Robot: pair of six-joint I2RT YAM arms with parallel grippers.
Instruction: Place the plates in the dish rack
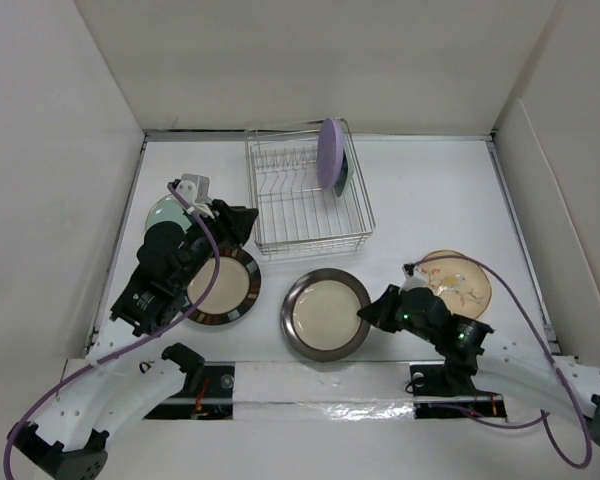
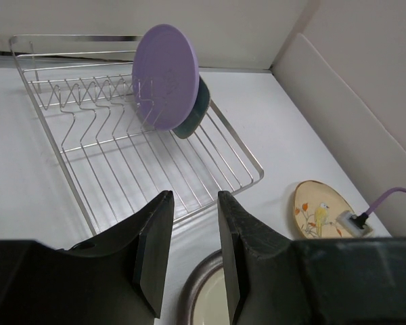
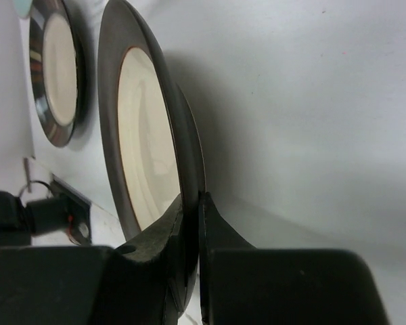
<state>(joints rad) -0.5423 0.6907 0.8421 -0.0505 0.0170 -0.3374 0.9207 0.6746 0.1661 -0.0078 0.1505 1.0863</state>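
Note:
I need to lift the brown-rimmed plate [image 1: 325, 312] outward in my right gripper next, turn it upright, lower it into the empty slots beside the lavender plate [image 1: 330, 152] and release.
The wire dish rack [image 1: 280, 200] stands at the back middle, with a lavender plate [image 1: 330, 152] upright in its right side and a dark teal plate [image 2: 195, 112] behind that. A brown-rimmed cream plate [image 1: 325, 312] is held up off the table in front of the rack. My right gripper [image 1: 363, 312] is shut on its right rim [image 3: 149, 135], one finger on each face of the rim. My left gripper [image 1: 238, 225] hovers open and empty over the far edge of a dark-rimmed cream plate [image 1: 220, 285]. In the left wrist view its fingertips [image 2: 231, 203] frame the middle of the rack's front edge.
A tan floral plate [image 1: 455, 280] lies at the right, partly under the right arm's cable. A small pale green plate [image 1: 163, 212] sits at the left, half hidden by the left arm. White walls enclose the table on three sides.

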